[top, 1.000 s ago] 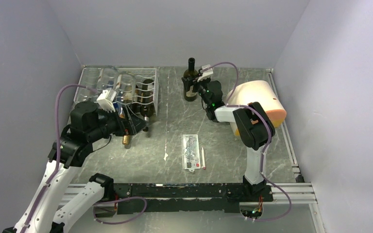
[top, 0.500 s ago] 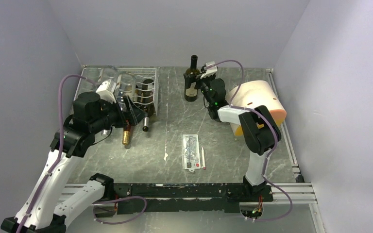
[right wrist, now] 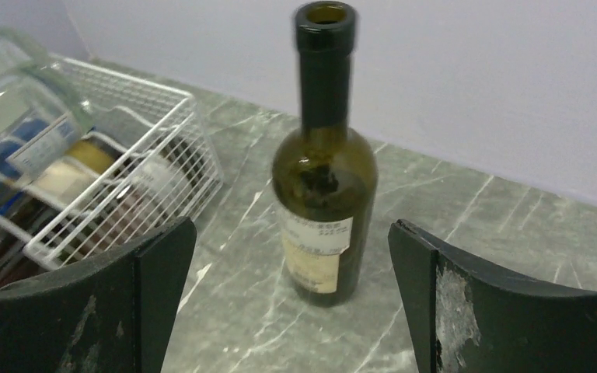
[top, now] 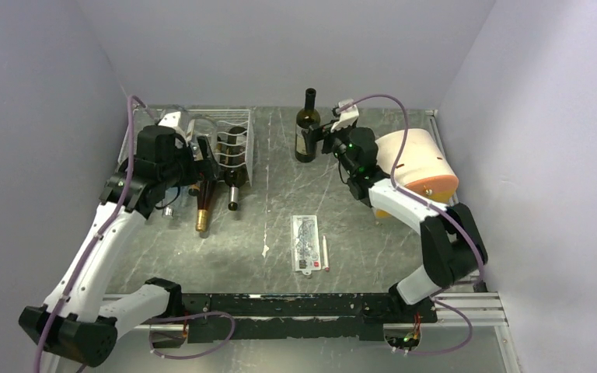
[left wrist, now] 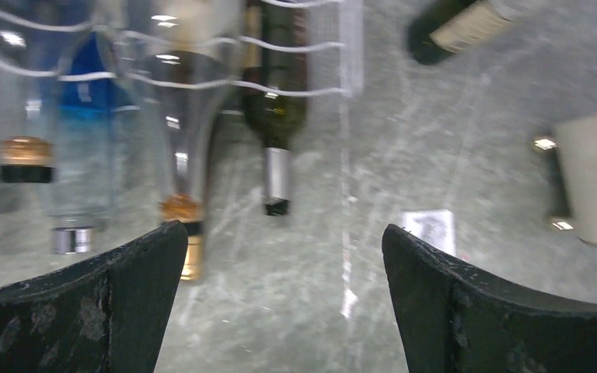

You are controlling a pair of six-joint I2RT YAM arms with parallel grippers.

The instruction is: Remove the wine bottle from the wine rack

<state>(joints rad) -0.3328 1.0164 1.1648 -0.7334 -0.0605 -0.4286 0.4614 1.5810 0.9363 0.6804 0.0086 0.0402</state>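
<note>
My left gripper moves down and to the left in its wrist view onto the clear bottle's neck (left wrist: 181,165) next, since that narrow part juts free past the rack's wires.
A dark green wine bottle (top: 305,128) (right wrist: 325,179) stands upright on the table, to the right of the white wire wine rack (top: 242,136) (right wrist: 163,148). My right gripper (top: 328,140) (right wrist: 291,224) is open just right of it, its fingers apart from the glass on both sides. Several bottles lie in the rack with their necks toward me, among them a dark one (left wrist: 280,93) and a clear one with a gold neck (left wrist: 180,116). Over the rack's front edge, above those necks, my left gripper (top: 202,159) (left wrist: 281,228) hangs open and holds nothing.
A cream and orange cylinder (top: 420,159) lies at the right, behind my right arm. A white card (top: 305,242) (left wrist: 433,228) and a pen (top: 325,252) lie mid-table. Walls close in the left, back and right; a metal rail (top: 459,217) runs along the right side.
My right gripper has opened, let go of the upright bottle and drawn back to the right. My left arm has moved back toward the rack, over the bottle necks.
</note>
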